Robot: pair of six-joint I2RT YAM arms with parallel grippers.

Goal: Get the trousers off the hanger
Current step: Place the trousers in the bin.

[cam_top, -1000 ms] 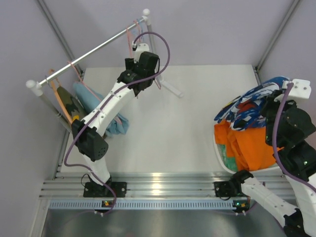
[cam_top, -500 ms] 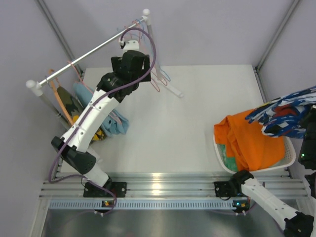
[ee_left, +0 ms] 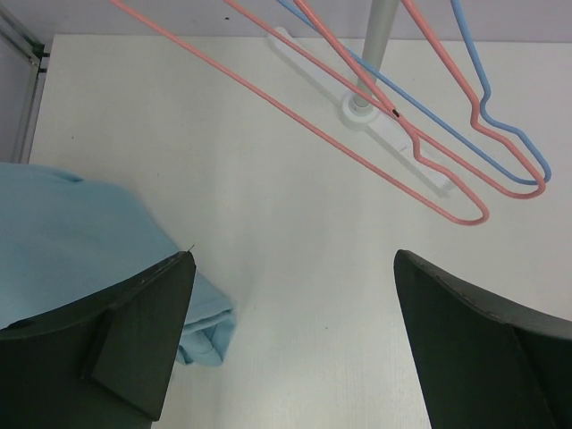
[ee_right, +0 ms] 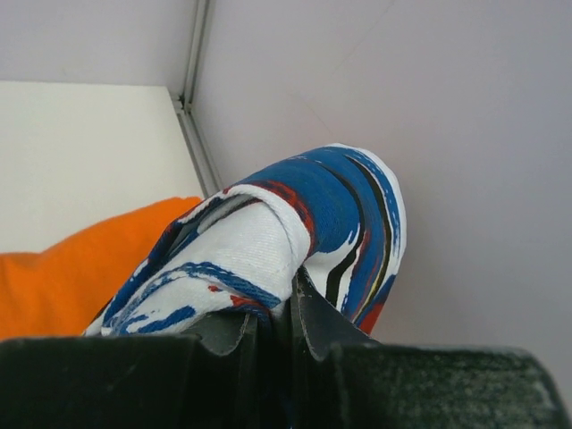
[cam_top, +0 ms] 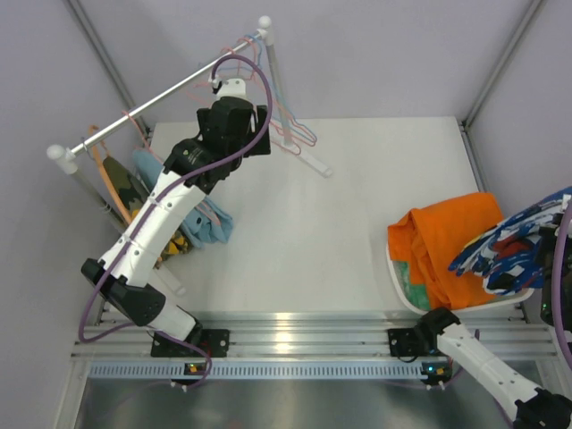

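Note:
The orange trousers (cam_top: 447,246) (ee_right: 98,264) lie to the left in the top view, so my right gripper, beyond the basket's rim, should move there and down over them to release.
My right gripper (ee_right: 281,313) is shut on the blue-and-white patterned trousers (ee_right: 268,241). It holds them over the right side of the white basket (cam_top: 394,273), where they show in the top view (cam_top: 505,250). Orange trousers (cam_top: 447,246) and a bit of mint green cloth (cam_top: 413,284) lie in the basket. Light blue trousers (cam_top: 213,223) and olive camouflage trousers (cam_top: 134,192) hang from hangers at the rail's left end. My left gripper (ee_left: 295,340) is open and empty, up near the rail (cam_top: 161,94), with the light blue cloth (ee_left: 71,241) to its left.
Empty pink and blue wire hangers (cam_top: 290,134) hang at the rail's far end, also in the left wrist view (ee_left: 429,170). The rack's pole (ee_left: 375,45) stands on a white foot (cam_top: 313,164). Walls enclose the table on three sides.
My right gripper carried the patterned trousers right and down beside the orange ones. My left arm drew back left from the empty hangers, which now hang free.

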